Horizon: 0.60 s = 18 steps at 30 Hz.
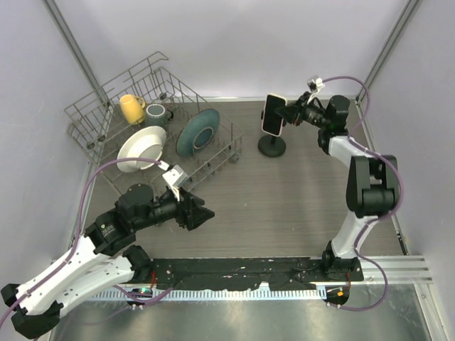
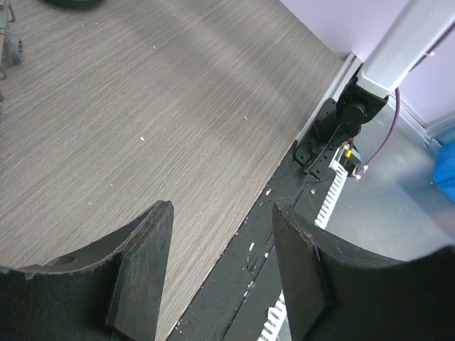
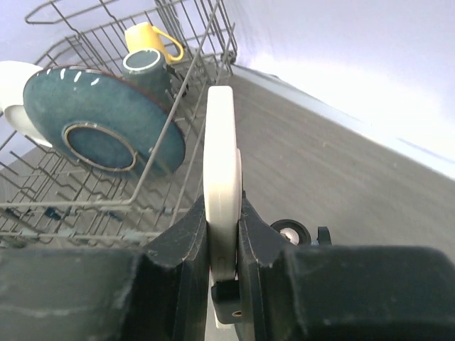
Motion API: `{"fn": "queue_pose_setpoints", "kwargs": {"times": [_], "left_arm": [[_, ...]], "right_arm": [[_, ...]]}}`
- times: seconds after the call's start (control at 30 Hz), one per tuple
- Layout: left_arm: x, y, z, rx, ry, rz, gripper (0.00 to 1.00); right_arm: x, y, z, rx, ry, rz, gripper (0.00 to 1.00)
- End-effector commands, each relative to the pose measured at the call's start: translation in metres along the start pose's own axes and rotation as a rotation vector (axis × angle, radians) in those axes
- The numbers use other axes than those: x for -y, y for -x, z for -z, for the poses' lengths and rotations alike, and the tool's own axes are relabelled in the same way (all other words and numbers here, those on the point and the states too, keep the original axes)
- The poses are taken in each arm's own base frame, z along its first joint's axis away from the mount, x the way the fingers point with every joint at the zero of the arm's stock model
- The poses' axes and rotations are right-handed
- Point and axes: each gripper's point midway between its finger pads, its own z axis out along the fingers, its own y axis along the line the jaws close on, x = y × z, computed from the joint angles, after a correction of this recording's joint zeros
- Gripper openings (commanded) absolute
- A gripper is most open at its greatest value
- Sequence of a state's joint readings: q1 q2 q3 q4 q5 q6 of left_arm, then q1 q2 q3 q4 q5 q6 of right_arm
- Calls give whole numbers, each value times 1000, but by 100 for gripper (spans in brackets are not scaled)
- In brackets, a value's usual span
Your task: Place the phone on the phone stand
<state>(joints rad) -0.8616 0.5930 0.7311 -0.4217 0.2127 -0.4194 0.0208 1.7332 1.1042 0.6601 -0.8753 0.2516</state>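
The right gripper goes outward and to the left in the top view next, then releases, as bare tabletop by the back wall lies outward of it.
The phone point(image 1: 272, 114), black screen with a pale rim, is upright on the black phone stand point(image 1: 271, 146), which has a round base. My right gripper point(image 1: 287, 115) is shut on the phone's edge. In the right wrist view the phone's pale edge point(image 3: 222, 170) stands between the two fingers, with a small black clamp part of the stand point(image 3: 229, 304) just under it and the disc base point(image 3: 290, 231) below. My left gripper point(image 1: 206, 213) is open and empty, high over the table near its front edge; its fingers point(image 2: 142, 273) are wide apart.
A grey wire dish rack point(image 1: 153, 128) at the back left holds a yellow mug point(image 1: 131, 108), a dark mug point(image 1: 157, 114), a teal plate point(image 1: 197, 132) and a white bowl point(image 1: 141, 148). A black rail point(image 1: 242, 273) runs along the front edge.
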Motion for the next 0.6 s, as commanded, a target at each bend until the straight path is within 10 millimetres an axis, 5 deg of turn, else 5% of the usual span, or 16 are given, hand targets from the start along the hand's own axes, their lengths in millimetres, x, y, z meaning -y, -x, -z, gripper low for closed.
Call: {"fn": "queue_pose_setpoints", "kwargs": {"times": [0.0,0.07,0.1,0.3,0.4,0.47,0.5,0.57], "left_arm": [[15,20,8,49,-47,1,61],[15,20,7,49,-47,1,61],[15,21,6,53,-49,-2,61],[14,27,-5,65,-47,-3,61],[16,29,-10,62,-65,5,61],[17,29,-13,58,-66,10,60],[17,29,-13,57,-66,12,60],[16,28,-14,53,-63,13,60]], "right_arm": [[-24,87,-28,141,272,271,1],[-6,71,-42,112,290,235,1],[-4,87,-48,131,302,268,1],[30,73,-86,104,357,277,1],[32,78,-98,100,398,308,1],[44,59,-107,72,413,290,1],[42,72,-110,91,425,330,1],[50,55,-119,75,444,303,1]]}}
